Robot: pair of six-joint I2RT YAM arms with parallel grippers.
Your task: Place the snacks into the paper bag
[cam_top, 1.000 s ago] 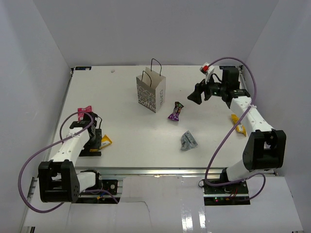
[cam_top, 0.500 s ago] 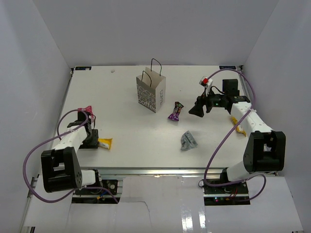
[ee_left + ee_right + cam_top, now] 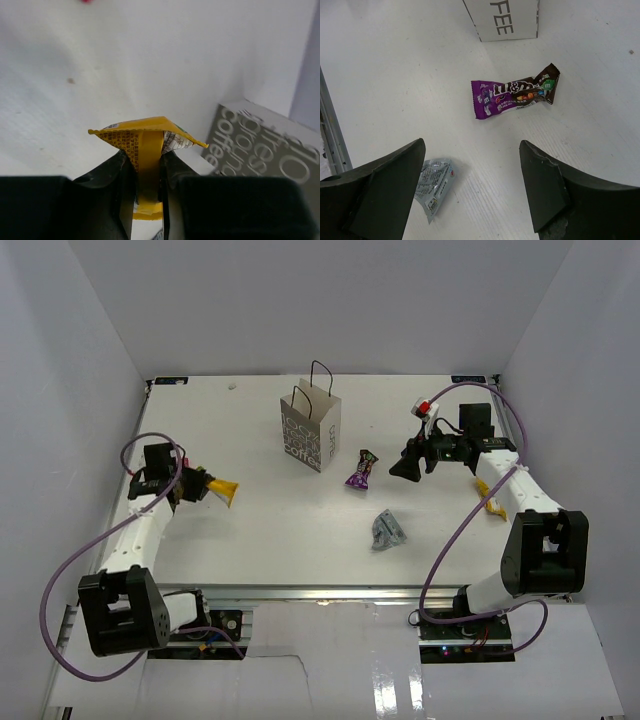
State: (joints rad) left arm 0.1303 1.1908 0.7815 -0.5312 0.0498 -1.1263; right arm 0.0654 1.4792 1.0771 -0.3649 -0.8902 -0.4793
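The left gripper lifts up and outward next, lowers the yellow snack into the bag's opening [image 3: 313, 402] and releases it, as the bag opens upward between its handles.
My left gripper [image 3: 203, 486] [image 3: 146, 162] is shut on a yellow snack [image 3: 223, 490] [image 3: 148, 136] and holds it above the table at the left. The packet's crimped end sticks out past the fingertips. The paper bag [image 3: 311, 430] [image 3: 265, 150] [image 3: 502, 20] stands upright at the back middle, to the right of that snack. My right gripper [image 3: 408, 466] [image 3: 472, 150] hangs open with nothing between its fingers, just right of the purple snack [image 3: 360, 471] [image 3: 515, 94]. A silver-grey snack [image 3: 388, 530] [image 3: 433, 186] lies nearer the front.
Another yellow snack [image 3: 490, 498] lies beside the right arm near the table's right edge. A sliver of a red-pink packet [image 3: 86, 1] shows at the top of the left wrist view. White walls close the table in on three sides.
My left gripper closed on the yellow snack, lifted it off the table and swung away from the front edge. My right gripper came down and slightly toward the front edge.
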